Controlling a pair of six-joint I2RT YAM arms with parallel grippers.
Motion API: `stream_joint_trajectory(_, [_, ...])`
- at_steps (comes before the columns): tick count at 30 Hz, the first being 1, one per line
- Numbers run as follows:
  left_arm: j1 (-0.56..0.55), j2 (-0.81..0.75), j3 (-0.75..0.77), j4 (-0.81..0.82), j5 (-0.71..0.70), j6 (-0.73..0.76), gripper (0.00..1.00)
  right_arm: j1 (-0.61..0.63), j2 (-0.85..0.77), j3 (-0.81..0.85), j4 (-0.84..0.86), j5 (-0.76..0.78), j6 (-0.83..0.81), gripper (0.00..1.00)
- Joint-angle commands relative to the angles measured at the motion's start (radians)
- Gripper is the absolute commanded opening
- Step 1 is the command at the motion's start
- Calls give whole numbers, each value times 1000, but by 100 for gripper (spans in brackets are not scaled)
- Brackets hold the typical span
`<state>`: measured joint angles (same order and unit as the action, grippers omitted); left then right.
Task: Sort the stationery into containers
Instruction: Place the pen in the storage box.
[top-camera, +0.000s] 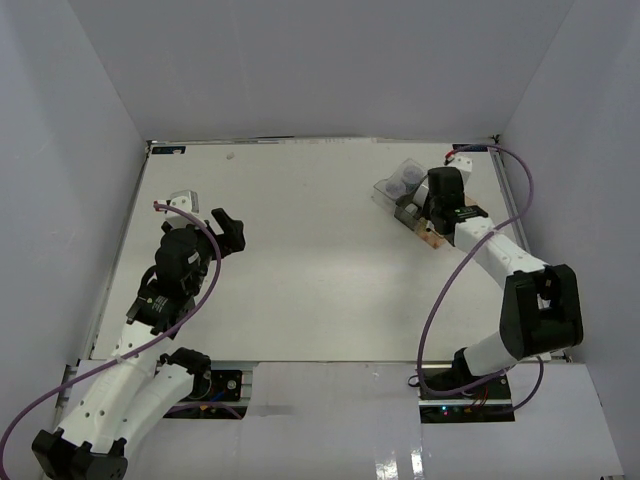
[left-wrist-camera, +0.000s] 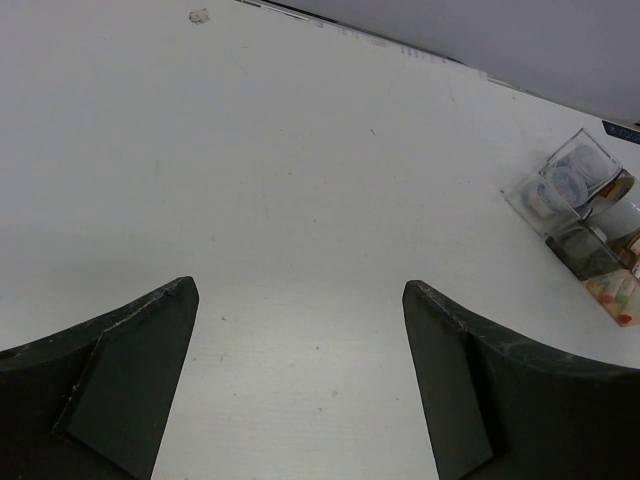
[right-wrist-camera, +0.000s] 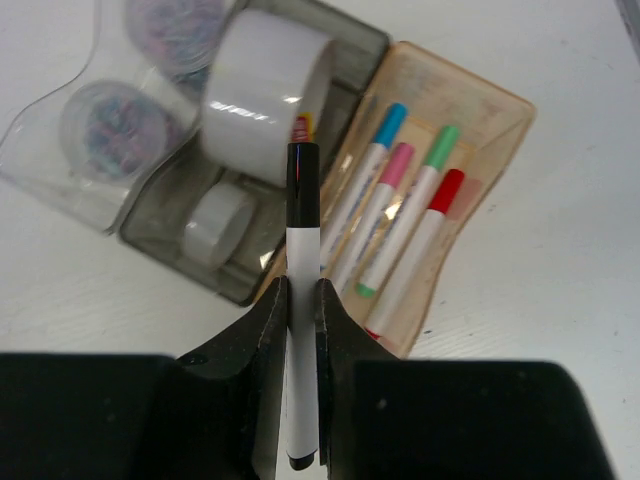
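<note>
The right gripper moves down and toward the right in the wrist view next and releases the marker in the amber bin below it, which holds similar markers.
My right gripper (right-wrist-camera: 300, 290) is shut on a white marker with a black cap (right-wrist-camera: 300, 240) and holds it above the joined bins (top-camera: 415, 205) at the far right. The amber bin (right-wrist-camera: 480, 130) holds several markers with blue, pink, green and red caps. The smoky grey bin (right-wrist-camera: 350, 40) holds a large white tape roll (right-wrist-camera: 262, 92) and a smaller roll (right-wrist-camera: 218, 222). The clear bin (right-wrist-camera: 60, 185) holds two clear-lidded tubs (right-wrist-camera: 100, 125) with coloured bits inside. My left gripper (left-wrist-camera: 300, 380) is open and empty over bare table at the left (top-camera: 228, 232).
White walls enclose the table on the left, back and right. A small white scrap (top-camera: 182, 198) lies near the left arm. The bins also show far right in the left wrist view (left-wrist-camera: 585, 225).
</note>
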<state>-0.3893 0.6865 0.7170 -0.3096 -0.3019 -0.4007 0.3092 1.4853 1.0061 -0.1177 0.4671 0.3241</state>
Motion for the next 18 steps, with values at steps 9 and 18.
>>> stream_joint_trajectory(9, [4,-5,6,6,17,-1,95,-197,148,88,-16,-51,266,17])
stream_joint_trajectory(18, [4,-1,7,6,24,-1,95,-220,188,134,-17,-53,288,50])
